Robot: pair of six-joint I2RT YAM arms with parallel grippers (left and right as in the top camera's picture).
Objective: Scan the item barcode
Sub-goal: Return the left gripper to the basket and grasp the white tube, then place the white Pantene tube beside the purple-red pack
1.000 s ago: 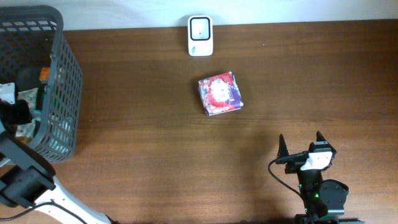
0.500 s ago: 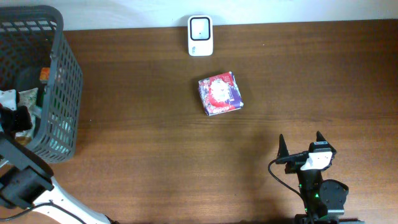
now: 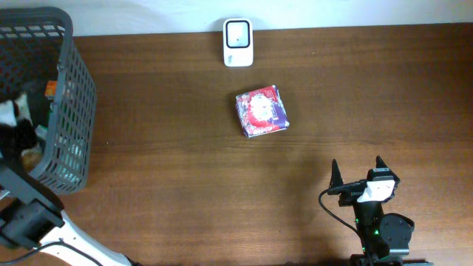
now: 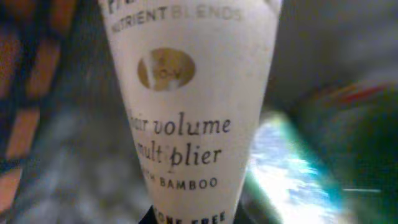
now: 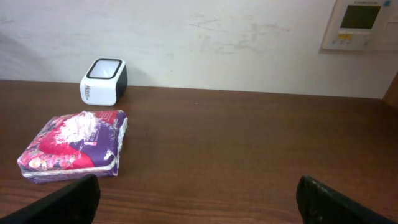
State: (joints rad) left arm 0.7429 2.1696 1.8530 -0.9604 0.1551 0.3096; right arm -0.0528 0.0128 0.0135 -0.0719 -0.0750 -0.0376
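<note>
The table beside the packet is free, so my left gripper will next lift the tube from the basket and lower it where bare tabletop lies free (image 3: 200,119).
A white tube (image 4: 193,112) printed "hair volume" fills the left wrist view and runs down between the dark fingertips at the bottom edge. My left gripper (image 3: 18,135) is inside the grey basket (image 3: 74,111), shut on this tube. The white barcode scanner (image 3: 238,42) stands at the table's far edge and also shows in the right wrist view (image 5: 104,81). A red and purple packet (image 3: 261,111) lies in front of it (image 5: 74,144). My right gripper (image 3: 358,171) sits near the front edge, open and holding nothing (image 5: 199,199).
The basket at the far left holds several other packaged items, blurred green and shiny around the tube (image 4: 348,143). A pale wall runs behind the table, with a control panel (image 5: 364,22) on it. Bare brown tabletop (image 3: 185,170) lies between basket and packet.
My left gripper's jaws have closed onto the white tube inside the basket, and the basket has shifted slightly. The right arm, packet and scanner have not moved.
</note>
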